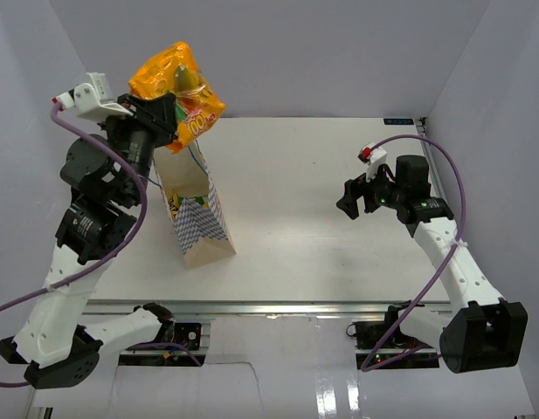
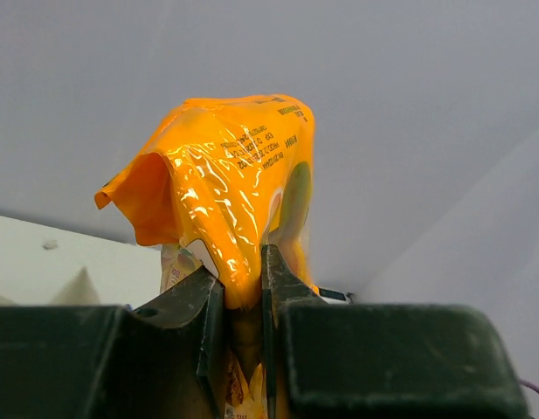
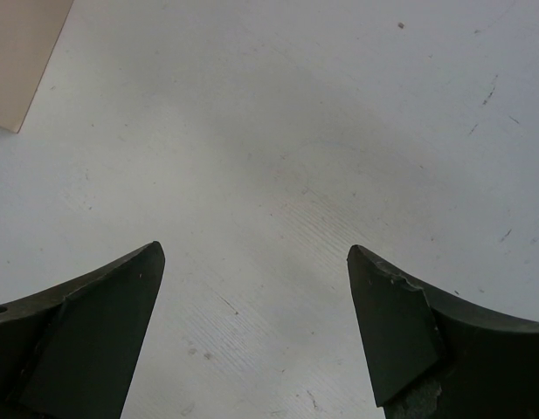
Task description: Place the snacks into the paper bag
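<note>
My left gripper still has the orange bag [image 1: 175, 87] hanging high, so next it needs to tilt down and lower toward the paper bag's opening [image 1: 183, 174], which is below it, to release.
A puffy orange snack bag [image 1: 175, 87] hangs in the air above the open mouth of the paper bag [image 1: 197, 214], which stands upright on the left of the table with its blue-and-white zigzag side facing the camera. My left gripper [image 1: 164, 118] is shut on the orange bag's lower edge; in the left wrist view the orange bag [image 2: 230, 192] rises from between the fingers of the left gripper [image 2: 243, 288]. Over bare table at the right, my right gripper [image 1: 356, 199] stands open and empty, and the right wrist view shows the right gripper [image 3: 256, 262] spread wide. No other snacks show on the table.
A corner of the paper bag [image 3: 24, 52] shows at the top left of the right wrist view. White enclosure walls [image 1: 286, 52] close in the back and sides of the table [image 1: 304, 236].
</note>
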Motion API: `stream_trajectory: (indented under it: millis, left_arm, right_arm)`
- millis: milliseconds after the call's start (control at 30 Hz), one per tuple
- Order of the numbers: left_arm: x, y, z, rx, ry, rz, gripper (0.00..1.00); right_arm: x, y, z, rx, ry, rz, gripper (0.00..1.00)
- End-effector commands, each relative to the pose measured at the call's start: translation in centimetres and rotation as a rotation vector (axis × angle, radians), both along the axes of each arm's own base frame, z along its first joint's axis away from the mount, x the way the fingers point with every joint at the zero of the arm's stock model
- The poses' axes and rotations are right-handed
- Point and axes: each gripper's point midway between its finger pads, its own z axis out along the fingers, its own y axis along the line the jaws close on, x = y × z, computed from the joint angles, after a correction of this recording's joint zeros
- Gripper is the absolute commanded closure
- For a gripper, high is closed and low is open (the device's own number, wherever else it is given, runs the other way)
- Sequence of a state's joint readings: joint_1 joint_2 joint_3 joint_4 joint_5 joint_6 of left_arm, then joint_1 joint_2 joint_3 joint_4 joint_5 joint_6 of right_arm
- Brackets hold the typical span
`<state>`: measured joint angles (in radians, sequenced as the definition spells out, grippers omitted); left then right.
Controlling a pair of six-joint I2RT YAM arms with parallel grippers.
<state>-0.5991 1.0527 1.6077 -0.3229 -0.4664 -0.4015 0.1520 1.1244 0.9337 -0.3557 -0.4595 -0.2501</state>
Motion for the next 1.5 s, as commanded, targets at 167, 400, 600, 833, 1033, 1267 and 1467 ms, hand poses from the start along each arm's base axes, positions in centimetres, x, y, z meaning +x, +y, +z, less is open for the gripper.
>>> stream_trajectory:
  millis: [167, 400, 600, 833, 1033, 1267, 1467]
  left_arm:
    - [-2.8, 6.5, 4.5, -0.001, -0.072, 0.246, 1.00]
    - [-1.4, 8.5, 2.0, 0.140, 0.028, 0.415, 1.00]
    - [0.7, 7.1, 0.5, 0.257, 0.075, 0.414, 1.00]
    - [2.7, 5.6, -3.5, 0.339, 0.171, 0.395, 1.00]
    - [2.9, 5.6, -5.5, 0.373, 0.220, 0.396, 1.00]
    - [3.1, 4.7, -8.2, 0.398, 0.274, 0.345, 1.00]
    - [3.0, 4.8, -11.2, 0.411, 0.332, 0.350, 1.00]
  right_arm:
    - [0.8, 0.5, 1.1, 0.019, -0.052, 0.019, 0.09]
    - [0.8, 0.4, 0.9, 0.012, -0.051, 0.016, 0.09]
    - [0.8, 0.4, 1.0, 0.008, -0.054, 0.015, 0.09]
    - [0.9, 0.2, 1.0, -0.001, -0.061, 0.008, 0.09]
    - [0.9, 0.1, 0.9, -0.002, -0.059, 0.007, 0.09]
    - [0.8, 0.2, 0.9, 0.001, -0.061, 0.009, 0.09]
    - [0.7, 0.2, 1.0, 0.001, -0.064, 0.009, 0.09]
